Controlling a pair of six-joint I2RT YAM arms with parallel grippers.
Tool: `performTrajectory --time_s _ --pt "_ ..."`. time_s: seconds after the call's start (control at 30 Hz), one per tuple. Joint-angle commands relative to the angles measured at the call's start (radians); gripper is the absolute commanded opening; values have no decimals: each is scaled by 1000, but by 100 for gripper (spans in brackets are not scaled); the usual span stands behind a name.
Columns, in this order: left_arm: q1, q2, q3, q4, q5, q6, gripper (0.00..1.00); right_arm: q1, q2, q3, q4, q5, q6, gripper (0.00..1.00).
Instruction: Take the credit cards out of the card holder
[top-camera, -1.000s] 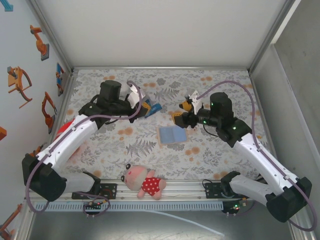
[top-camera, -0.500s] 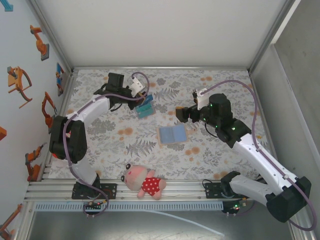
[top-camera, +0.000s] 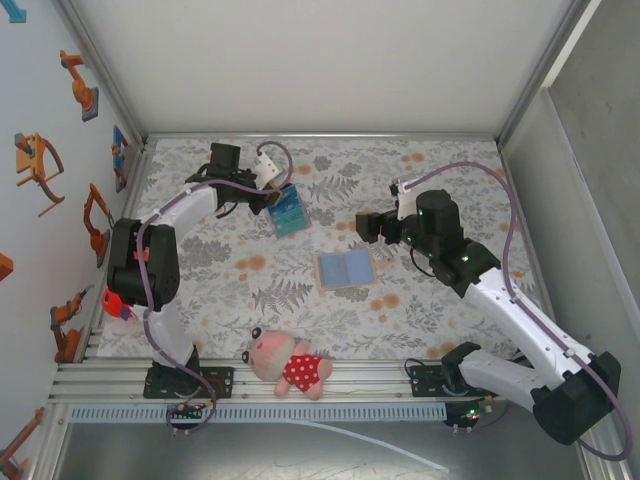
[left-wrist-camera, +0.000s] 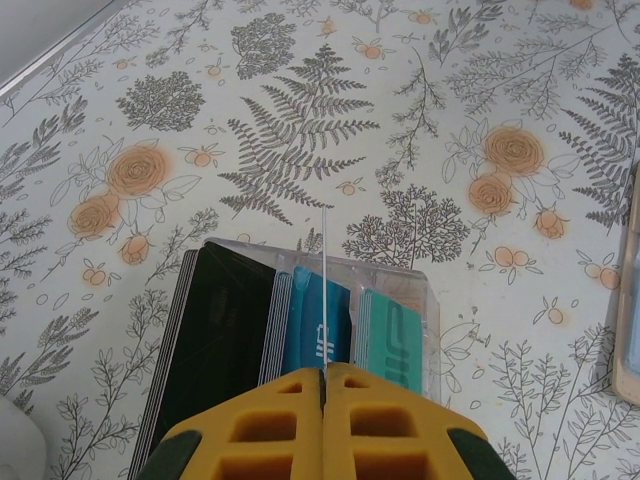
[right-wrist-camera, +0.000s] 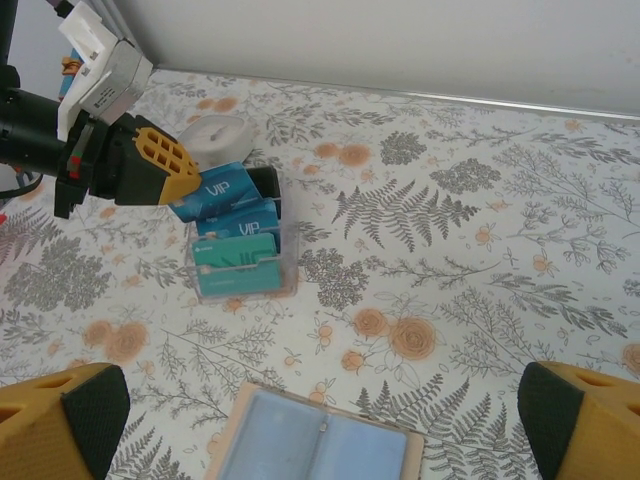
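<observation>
The blue VIP card in my left gripper will next go down toward the middle slot of the clear card box. The gripper will let go of it there, because matching blue cards stand in that slot.
The card holder (top-camera: 346, 270) lies open and flat mid-table, tan-rimmed with blue-grey inner faces; it also shows at the bottom of the right wrist view (right-wrist-camera: 320, 445). My left gripper (left-wrist-camera: 324, 372) is shut on a thin credit card (left-wrist-camera: 325, 290) seen edge-on. From the right wrist view that card is blue and marked VIP (right-wrist-camera: 215, 190), held by the left gripper (right-wrist-camera: 185, 185) just above a clear card box (right-wrist-camera: 240, 262). My right gripper (top-camera: 368, 228) stands wide open behind the card holder, its fingers (right-wrist-camera: 80, 420) at the frame's bottom corners with nothing between them.
The clear card box (top-camera: 288, 212) at the back left holds black, blue and teal cards (left-wrist-camera: 390, 340). A white round object (right-wrist-camera: 215, 135) sits behind it. A plush pig (top-camera: 290, 365) lies at the near edge. Frame walls ring the floral table.
My right gripper has opened wide and drawn back from the card holder. The left gripper has carried the blue card over the clear card box.
</observation>
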Motion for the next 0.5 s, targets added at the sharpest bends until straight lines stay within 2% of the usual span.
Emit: performTrajectory --time_s 0.0,0.47 --pt "9 22 40 -42 37 49 0 2 -7 -7 21 16 18 99" --pt "13 107 113 -120 19 102 0 2 -3 -6 29 24 16 99"
